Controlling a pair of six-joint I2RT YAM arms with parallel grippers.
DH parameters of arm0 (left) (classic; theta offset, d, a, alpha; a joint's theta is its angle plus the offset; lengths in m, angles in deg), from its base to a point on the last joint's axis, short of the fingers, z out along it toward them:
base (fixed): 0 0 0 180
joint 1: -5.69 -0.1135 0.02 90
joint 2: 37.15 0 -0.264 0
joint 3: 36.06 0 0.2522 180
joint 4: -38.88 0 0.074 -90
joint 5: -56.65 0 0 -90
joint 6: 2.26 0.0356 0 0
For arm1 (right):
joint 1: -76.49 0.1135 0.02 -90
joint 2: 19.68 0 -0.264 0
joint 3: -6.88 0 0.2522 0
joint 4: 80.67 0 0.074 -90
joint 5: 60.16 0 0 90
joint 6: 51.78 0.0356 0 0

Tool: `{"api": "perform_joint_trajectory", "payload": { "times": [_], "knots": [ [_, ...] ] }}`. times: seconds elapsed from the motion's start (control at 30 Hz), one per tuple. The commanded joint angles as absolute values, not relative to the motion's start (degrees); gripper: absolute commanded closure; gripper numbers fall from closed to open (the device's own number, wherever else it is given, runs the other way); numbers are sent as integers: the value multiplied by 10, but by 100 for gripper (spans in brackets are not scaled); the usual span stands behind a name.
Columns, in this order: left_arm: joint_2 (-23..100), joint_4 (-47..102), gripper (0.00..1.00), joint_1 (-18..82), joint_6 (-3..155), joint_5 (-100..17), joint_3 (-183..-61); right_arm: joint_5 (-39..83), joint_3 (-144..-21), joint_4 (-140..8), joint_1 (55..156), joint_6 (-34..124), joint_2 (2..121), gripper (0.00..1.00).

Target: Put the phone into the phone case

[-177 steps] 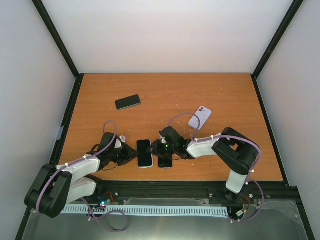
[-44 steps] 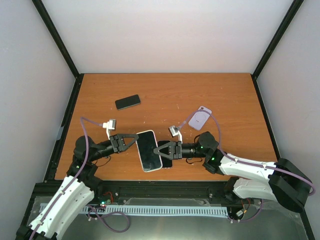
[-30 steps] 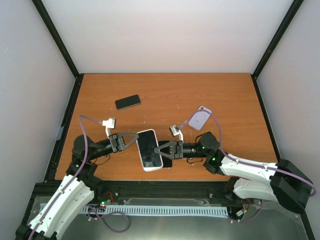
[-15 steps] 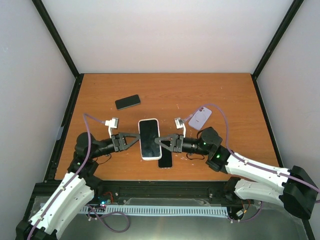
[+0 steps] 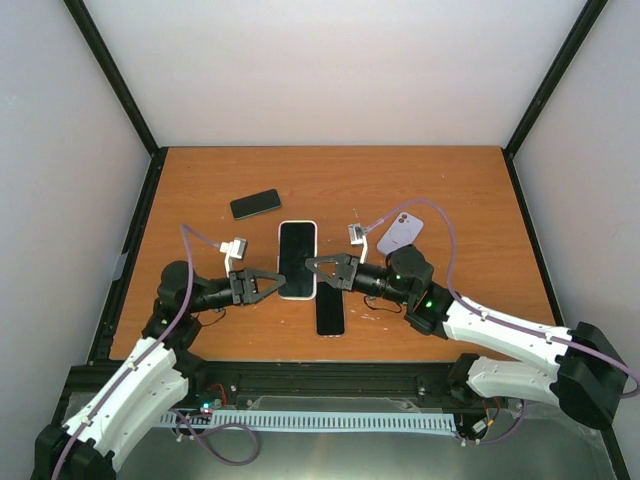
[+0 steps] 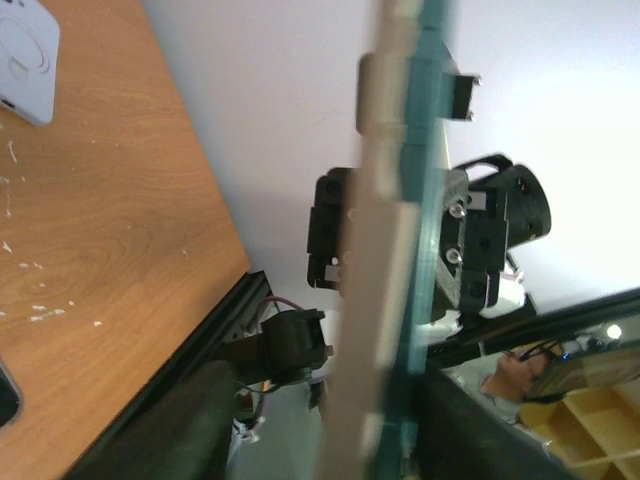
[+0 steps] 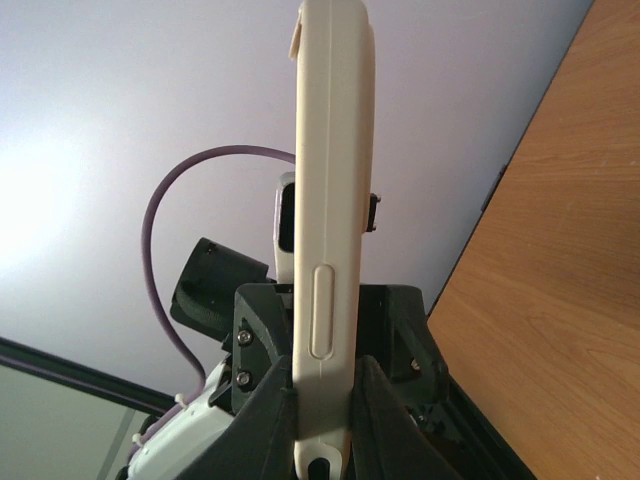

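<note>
The phone in its pale case in my right gripper moves outward and down next, onto the bare wood below and outward of it, clear of the three other phones, for release.
A white phone case [image 5: 297, 260] with a dark glassy face hangs above the table between both grippers. My right gripper [image 5: 314, 265] is shut on its right edge. In the right wrist view the case [image 7: 325, 200] stands edge-on, pinched by the right gripper [image 7: 322, 378]. My left gripper [image 5: 281, 277] is open at the case's left edge. In the left wrist view the case edge [image 6: 375, 300] passes between its spread jaws, a gap showing on one side. A black phone [image 5: 330, 313] lies flat on the table below.
A second dark phone [image 5: 255, 204] lies at the back left. A lilac case [image 5: 400, 232] with a camera cut-out lies behind the right arm and shows again as the lilac case [image 6: 22, 60]. The wooden table [image 5: 450, 190] ends at a black rail along the near side.
Both arms carried the white case away from the near edge and squared it up. The left jaws, shut on it a second ago, have come apart. The right grip held.
</note>
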State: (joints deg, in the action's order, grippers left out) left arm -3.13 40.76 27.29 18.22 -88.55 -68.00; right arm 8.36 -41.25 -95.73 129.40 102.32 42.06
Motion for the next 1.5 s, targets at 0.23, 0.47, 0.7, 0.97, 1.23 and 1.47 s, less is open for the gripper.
{"api": "perform_joint_trajectory", "payload": {
  "times": [0.23, 0.47, 0.7, 0.97, 1.23, 1.47],
  "knots": [
    [-20, 284, 100, 273, 284, -850, -747, 112, -436, -994, 1294, 1021, 427, 95],
    [-16, 274, 100, 273, 276, -844, -754, 115, -428, -983, 1294, 1029, 427, 94],
    [-23, 309, 100, 273, 271, -851, -741, 106, -409, -978, 1294, 1041, 420, 76],
    [-3, 297, 99, 273, 276, -852, -743, 123, -406, -931, 1291, 1012, 403, 95],
    [-1, 184, 26, 273, 326, -771, -779, 109, -396, -875, 1252, 986, 383, 97],
    [24, 47, 1, 273, 388, -666, -822, 108, -426, -683, 1164, 892, 392, 97]
  ]
}}
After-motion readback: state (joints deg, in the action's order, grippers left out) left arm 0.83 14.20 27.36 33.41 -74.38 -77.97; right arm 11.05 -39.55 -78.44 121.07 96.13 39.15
